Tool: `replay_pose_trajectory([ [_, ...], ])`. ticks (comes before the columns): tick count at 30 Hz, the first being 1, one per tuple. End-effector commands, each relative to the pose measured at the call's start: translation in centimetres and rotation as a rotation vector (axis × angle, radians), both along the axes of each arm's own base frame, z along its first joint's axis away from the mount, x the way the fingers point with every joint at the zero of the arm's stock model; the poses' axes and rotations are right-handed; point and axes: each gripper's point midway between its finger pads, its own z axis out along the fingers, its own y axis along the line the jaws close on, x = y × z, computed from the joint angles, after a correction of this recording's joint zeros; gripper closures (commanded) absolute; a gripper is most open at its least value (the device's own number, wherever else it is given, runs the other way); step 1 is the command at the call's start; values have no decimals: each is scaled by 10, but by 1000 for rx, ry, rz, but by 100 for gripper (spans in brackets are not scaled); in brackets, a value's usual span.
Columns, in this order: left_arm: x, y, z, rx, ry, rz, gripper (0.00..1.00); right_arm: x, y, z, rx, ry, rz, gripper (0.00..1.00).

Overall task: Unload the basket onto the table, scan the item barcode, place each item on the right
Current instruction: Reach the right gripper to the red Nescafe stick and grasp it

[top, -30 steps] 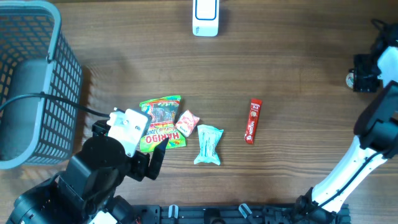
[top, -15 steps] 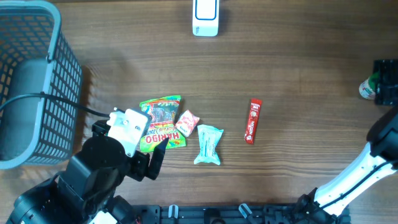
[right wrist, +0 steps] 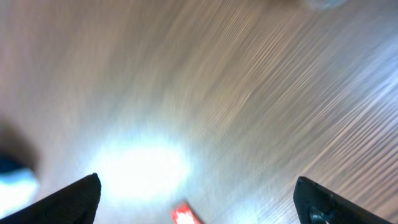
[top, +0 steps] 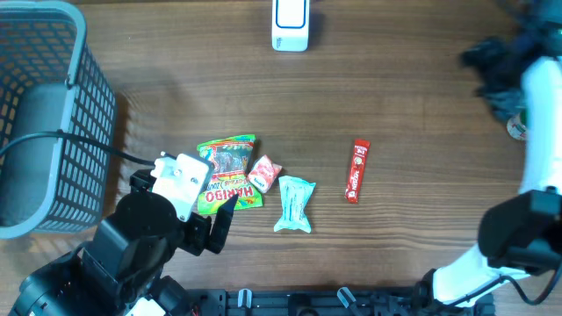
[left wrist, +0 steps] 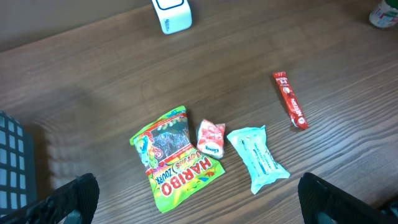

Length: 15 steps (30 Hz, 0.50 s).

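Note:
I'll swing my right gripper back toward the red stick pack [top: 358, 170], then lower and close across the pack's middle.
Several items lie mid-table: a green Haribo bag [top: 226, 171] [left wrist: 174, 158], a small red-and-white candy [top: 264, 173] [left wrist: 210, 138], a teal packet [top: 294, 204] [left wrist: 258, 158] and a red stick pack [top: 358, 170] [left wrist: 290, 99]. The white scanner [top: 290, 26] [left wrist: 171, 14] stands at the far edge. My left gripper [top: 189, 206] [left wrist: 202, 211] hovers open just short of the Haribo bag, holding nothing. My right gripper [top: 492, 66] [right wrist: 202, 205] is a blur at the far right, open and empty. Its view is smeared, with only the tip of the red stick pack [right wrist: 186, 214] showing.
A blue mesh basket [top: 53, 114] [left wrist: 12, 162] fills the left side, with a cable running from it to the left arm. A small green-and-white object [top: 518, 127] [left wrist: 385, 12] sits at the right edge by the right arm.
The right gripper opened off the small green-and-white object, left it at the right edge, and swung up and inward. The left arm and the items have not moved.

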Motion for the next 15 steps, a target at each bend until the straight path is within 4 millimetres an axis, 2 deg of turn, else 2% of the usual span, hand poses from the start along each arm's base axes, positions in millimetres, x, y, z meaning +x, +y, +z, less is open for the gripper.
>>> replay_pose_trajectory([
  [1, 0, 0, 0, 12, -4, -13, 0, -18, 83, -39, -18, 132, 328, 0],
  [4, 0, 0, 0, 12, -4, -13, 0, -37, 126, -61, -57, 195, 462, 0],
  [8, 0, 0, 0, 12, -4, -13, 0, -57, 160, -83, -68, 234, 556, 0],
  [12, 0, 0, 0, 12, -4, -13, 0, -70, 175, -112, -68, 249, 583, 7],
  [15, 0, 0, 0, 12, -4, -13, 0, -87, 175, -143, -65, 279, 601, 19],
])
